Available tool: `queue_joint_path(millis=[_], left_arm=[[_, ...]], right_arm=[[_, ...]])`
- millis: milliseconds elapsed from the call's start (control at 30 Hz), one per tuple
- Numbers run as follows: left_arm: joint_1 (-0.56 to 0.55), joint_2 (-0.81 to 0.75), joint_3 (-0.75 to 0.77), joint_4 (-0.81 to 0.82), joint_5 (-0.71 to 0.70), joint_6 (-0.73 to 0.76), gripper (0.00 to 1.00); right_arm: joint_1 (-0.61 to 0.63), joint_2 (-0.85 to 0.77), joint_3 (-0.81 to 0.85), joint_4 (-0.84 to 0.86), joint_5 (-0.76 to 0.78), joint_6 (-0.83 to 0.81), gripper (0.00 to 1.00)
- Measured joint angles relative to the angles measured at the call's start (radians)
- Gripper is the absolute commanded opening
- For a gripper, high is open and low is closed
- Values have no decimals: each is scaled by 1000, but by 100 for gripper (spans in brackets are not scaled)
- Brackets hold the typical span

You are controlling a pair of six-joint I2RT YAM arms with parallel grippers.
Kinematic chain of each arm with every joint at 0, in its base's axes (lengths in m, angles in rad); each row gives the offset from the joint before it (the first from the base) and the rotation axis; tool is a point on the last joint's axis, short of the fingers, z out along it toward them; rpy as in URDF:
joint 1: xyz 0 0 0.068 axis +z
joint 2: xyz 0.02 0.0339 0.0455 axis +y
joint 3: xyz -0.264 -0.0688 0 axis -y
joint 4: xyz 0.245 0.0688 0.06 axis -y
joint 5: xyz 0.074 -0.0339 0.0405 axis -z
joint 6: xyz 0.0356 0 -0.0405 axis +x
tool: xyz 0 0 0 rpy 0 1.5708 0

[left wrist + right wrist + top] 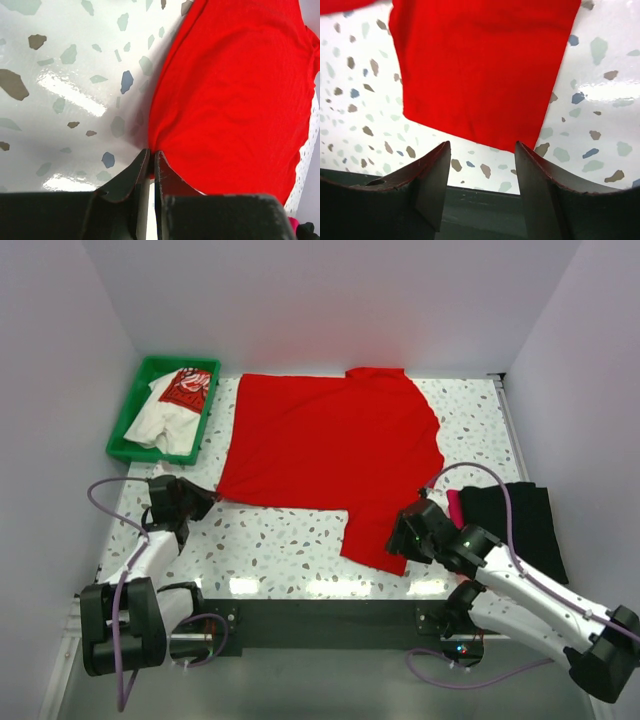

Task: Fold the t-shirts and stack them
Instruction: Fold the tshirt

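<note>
My right gripper should go down and to the right in the wrist view, onto the sleeve's near corner, since that corner lies below it and on that side.
A plain bright red t-shirt [330,455] lies spread flat on the speckled table. My left gripper [208,496] is shut on its near left corner; the left wrist view shows the red cloth [235,95] pinched between the closed jaws [151,157]. My right gripper [398,540] is open and empty, just off the edge of the shirt's near sleeve [480,70], fingers apart [482,150]. A white t-shirt with a red print [178,405] lies crumpled in the green tray. Folded black [515,520] and magenta [455,506] shirts lie at the right.
The green plastic tray [125,420] stands at the back left. White walls close in the table on three sides. The table's dark front edge [480,200] lies just below my right gripper's fingers.
</note>
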State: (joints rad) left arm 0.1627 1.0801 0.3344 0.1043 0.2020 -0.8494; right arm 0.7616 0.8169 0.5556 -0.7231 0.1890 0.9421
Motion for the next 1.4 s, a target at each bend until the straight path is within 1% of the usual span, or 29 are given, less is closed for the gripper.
queue_joint_path(millis=[100, 167, 400, 600, 700, 767, 900, 933, 1000, 1033, 1167, 1267, 1300, 1400], left_arm=[[0, -11, -14, -2, -13, 0, 14], [0, -13, -23, -3, -26, 0, 15], [0, -25, -39, -6, -50, 0, 16], [0, -30, -39, -5, -60, 1, 16], [0, -30, -39, -5, -64, 1, 15], [0, -30, -39, -5, -68, 1, 15], [0, -30, -39, -5, -77, 2, 10], [0, -30, -39, -5, -78, 2, 8], [0, -30, -39, -5, -81, 3, 6], [0, -30, -39, -5, -82, 3, 5], [0, -30, -39, -5, -85, 4, 4], [0, -31, -40, -6, -89, 6, 20], [0, -35, -43, -5, -92, 7, 29], [0, -54, -62, -3, -100, 9, 42]], right_arm=[[0, -52, 13, -50, 50, 19, 56], [0, -56, 10, -71, 64, 34, 55], [0, 26, -93, -64, 76, 87, 53], [0, 86, -131, -10, 78, 103, 52], [0, 96, -135, 24, 78, 107, 47], [1, 102, -137, 50, 74, 109, 38], [6, 108, -153, 111, 54, 117, 29], [8, 115, -154, 121, 51, 116, 20], [10, 128, -157, 137, 44, 115, 8], [10, 134, -156, 147, 39, 114, 0], [11, 130, -149, 140, 34, 111, 0], [11, 65, -146, 66, 38, 103, 0], [11, 31, -140, 35, 40, 101, 0], [11, -60, -109, -36, 54, 93, 0]])
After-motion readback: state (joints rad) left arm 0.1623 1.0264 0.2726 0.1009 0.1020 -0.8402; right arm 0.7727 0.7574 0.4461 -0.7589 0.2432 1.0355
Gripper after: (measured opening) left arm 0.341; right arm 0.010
